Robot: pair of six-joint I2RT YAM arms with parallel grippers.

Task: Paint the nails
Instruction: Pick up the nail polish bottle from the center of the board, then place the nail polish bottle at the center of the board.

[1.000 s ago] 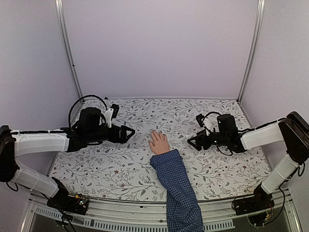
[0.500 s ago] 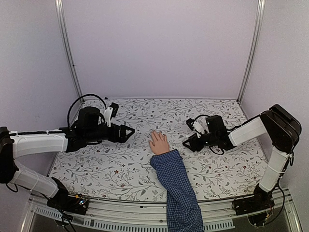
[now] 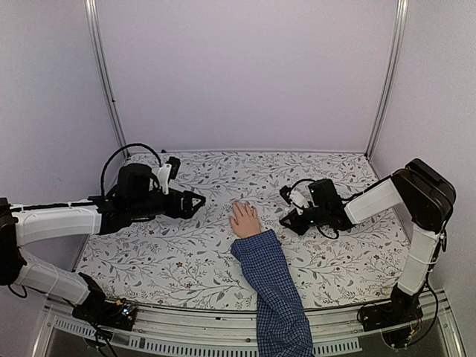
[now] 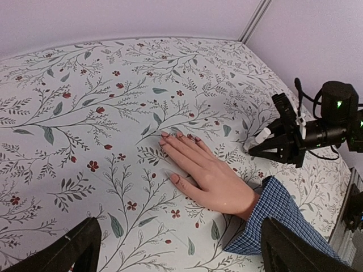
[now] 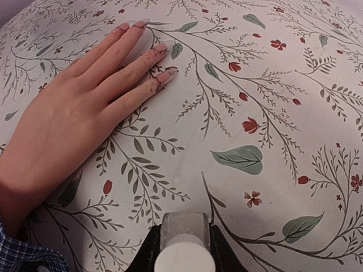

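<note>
My right gripper needs to go up first, then back and down, to get across the hand to the bare cloth beyond its thumb.
A pale hand (image 3: 244, 220) in a blue checked sleeve (image 3: 272, 290) lies flat, palm down, on the flowered tablecloth (image 3: 186, 256). The nails (image 5: 168, 73) carry reddish smears on the fingertips, and the thumb nail (image 4: 174, 178) looks pinkish too. My right gripper (image 3: 286, 219) hovers low just right of the hand, pointing at it. In the right wrist view the right gripper (image 5: 182, 249) is shut on a small white cylinder (image 5: 182, 241). My left gripper (image 3: 199, 202) hangs left of the hand, open and holding nothing, its fingers (image 4: 74, 249) wide apart.
Pale walls and metal corner posts (image 3: 104, 74) close in the table on three sides. The sleeve runs from the hand down over the table's front rail (image 3: 186, 331) between the two arm bases.
The right arm has reached left, closer to the hand, and its jaws have closed on the small white cylinder. The left arm has barely shifted. The hand lies still.
</note>
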